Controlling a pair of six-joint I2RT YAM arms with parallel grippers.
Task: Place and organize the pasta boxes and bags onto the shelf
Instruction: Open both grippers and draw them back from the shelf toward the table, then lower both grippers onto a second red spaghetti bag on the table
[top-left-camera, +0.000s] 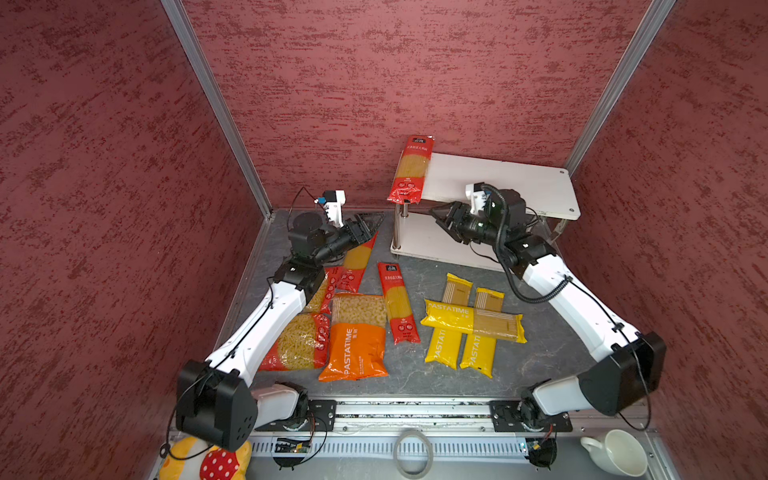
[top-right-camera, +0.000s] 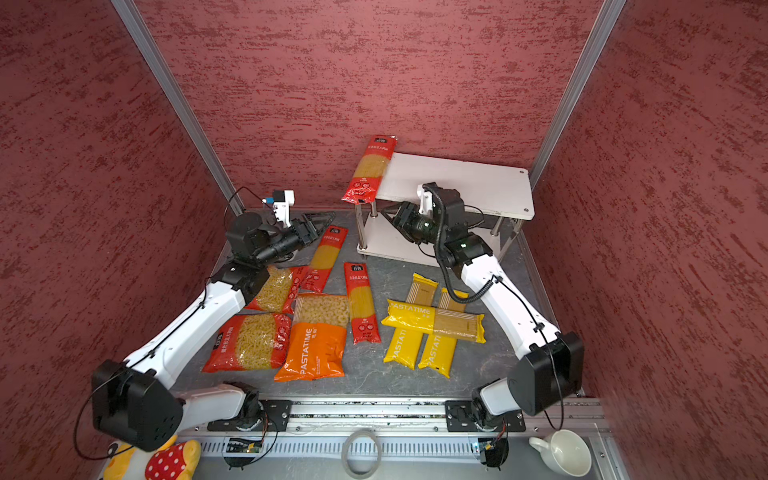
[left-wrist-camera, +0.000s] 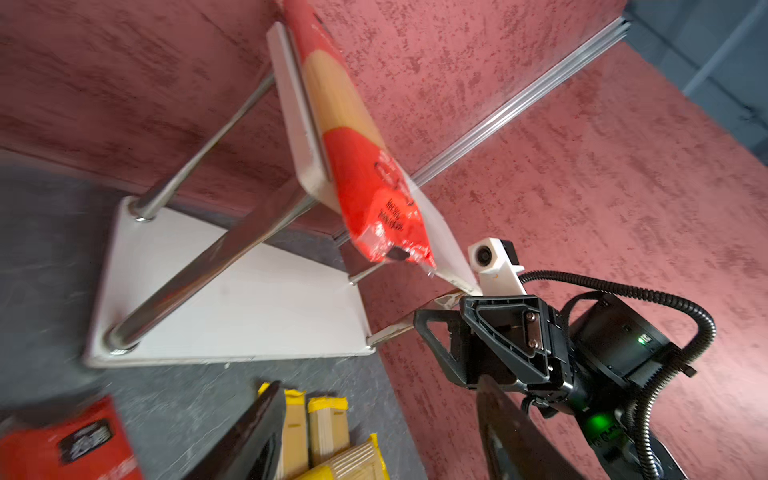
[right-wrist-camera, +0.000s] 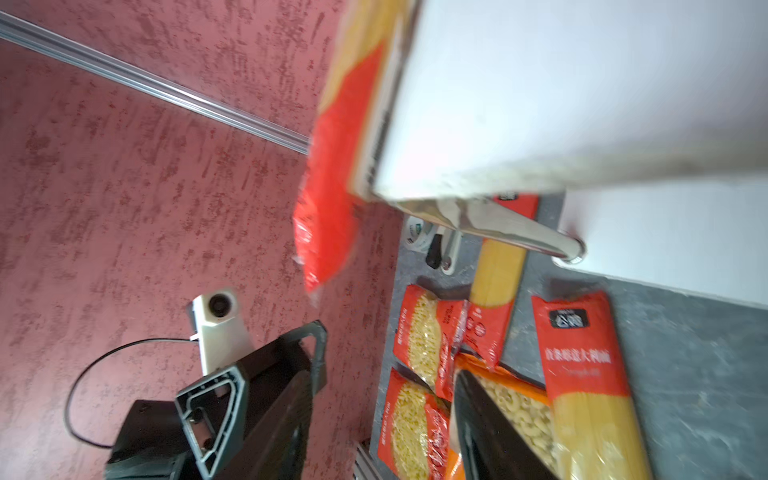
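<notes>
My right gripper moves down and back onto the middle of the nearer spaghetti pack's edge facing the yellow packs next. Bare table there leaves room.
The white two-tier shelf stands at the back right. One long red spaghetti pack lies on the left end of its top tier and overhangs the front edge. My left gripper hangs open and empty to the left of the shelf. My right gripper is open and empty just below that pack's overhanging end. On the table lie two red spaghetti packs, an orange PASTATIME bag, two wide red short-pasta bags and three yellow packs.
Red walls close in the back and both sides. A metal rail runs along the front. In front of it lie a tape roll, a white cup and a plush toy.
</notes>
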